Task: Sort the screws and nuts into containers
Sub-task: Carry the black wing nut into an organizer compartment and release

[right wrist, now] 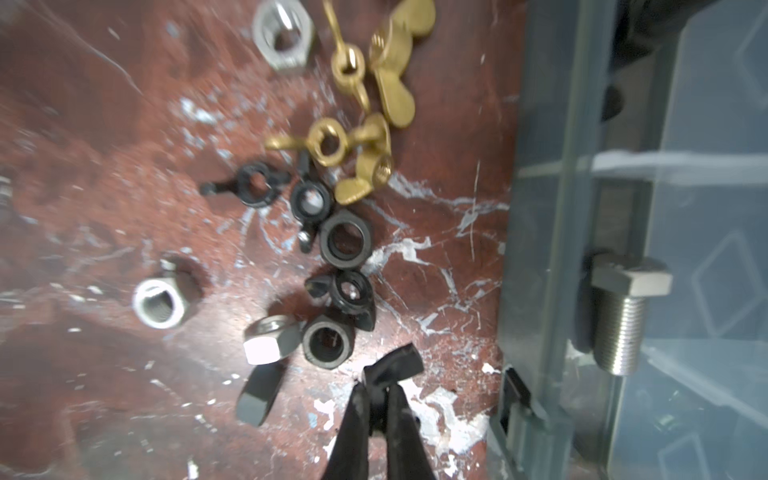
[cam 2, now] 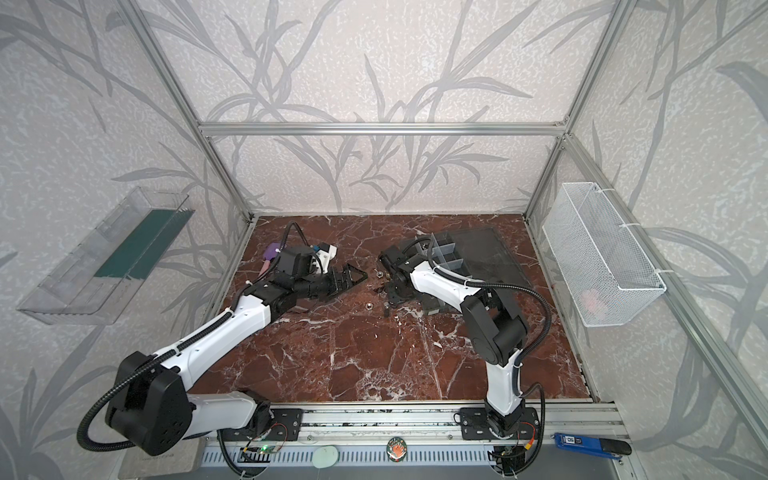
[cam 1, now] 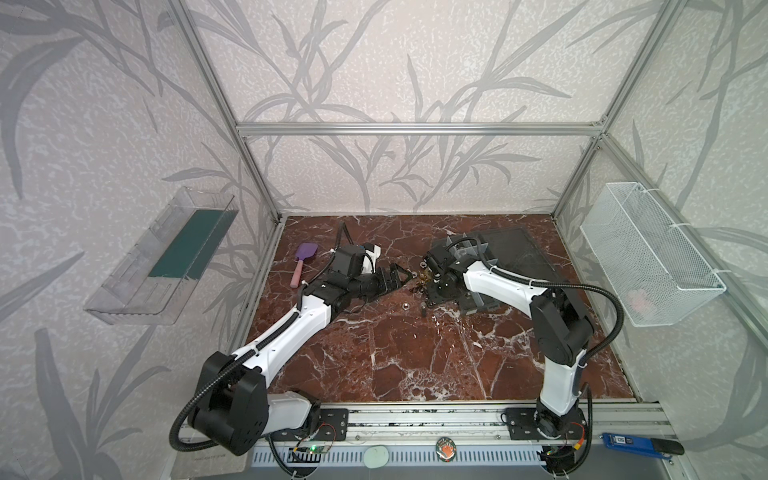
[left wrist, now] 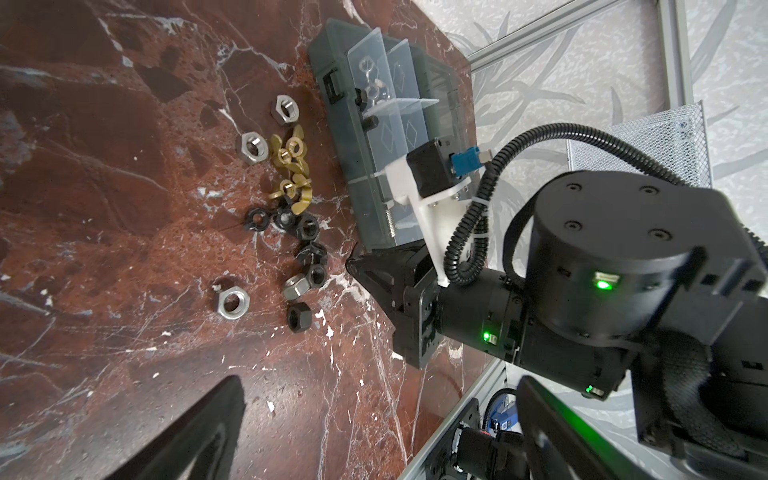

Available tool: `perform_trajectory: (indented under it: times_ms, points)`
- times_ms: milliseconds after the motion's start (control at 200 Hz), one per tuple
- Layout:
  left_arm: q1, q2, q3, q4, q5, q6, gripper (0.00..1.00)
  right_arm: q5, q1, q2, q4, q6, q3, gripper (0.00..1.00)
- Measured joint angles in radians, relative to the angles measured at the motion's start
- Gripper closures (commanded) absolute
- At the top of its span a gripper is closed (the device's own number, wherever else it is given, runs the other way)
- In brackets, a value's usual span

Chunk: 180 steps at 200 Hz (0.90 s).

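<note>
I should lift my right gripper from the pile of nuts next, move it outward over the organizer box's far sections and dip it to release, because its fingers are holding the black wing nut (right wrist: 397,361).
A pile of nuts (left wrist: 291,199) lies on the marble beside the grey organizer box (left wrist: 361,124): brass wing nuts (right wrist: 386,95), black nuts (right wrist: 345,237) and silver hex nuts (right wrist: 160,303). My right gripper (right wrist: 380,386) points down at the near end of the pile, shut on a black wing nut (right wrist: 397,361). A silver screw (right wrist: 619,320) lies inside one of the containers (right wrist: 685,291). My left gripper (left wrist: 378,390) hovers left of the pile, open and holding nothing. In both top views the pile (cam 1: 419,282) (cam 2: 384,286) sits between the left gripper (cam 1: 399,276) and the right gripper (cam 1: 426,286).
The box's clear lid (cam 1: 519,253) lies open toward the back right. One silver nut (cam 1: 404,306) and a small dark piece (cam 1: 423,309) lie nearer the front. A purple spatula (cam 1: 305,262) is at the back left. White mesh basket (cam 1: 648,253) on the right wall, clear shelf (cam 1: 166,257) on the left.
</note>
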State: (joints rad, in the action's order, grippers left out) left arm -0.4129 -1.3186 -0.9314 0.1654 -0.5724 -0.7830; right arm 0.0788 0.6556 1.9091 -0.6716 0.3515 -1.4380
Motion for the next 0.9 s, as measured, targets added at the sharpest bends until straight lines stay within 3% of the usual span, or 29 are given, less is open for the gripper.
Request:
perform_trajectory:
  times_ms: [485,725,900]
  points:
    - [-0.064,-0.174,-0.253,0.05,0.019,0.059,0.01,-0.012,-0.216,-0.025,-0.016,-0.062,-0.19,1.0]
    - [-0.105,-0.254,-0.363,0.078,0.041,0.092,0.01,-0.054,-0.334,0.081,-0.015,-0.079,-0.302,1.0]
    - [-0.111,-0.289,-0.392,0.094,0.048,0.103,0.01,-0.079,-0.363,0.188,-0.037,-0.093,-0.363,1.0]
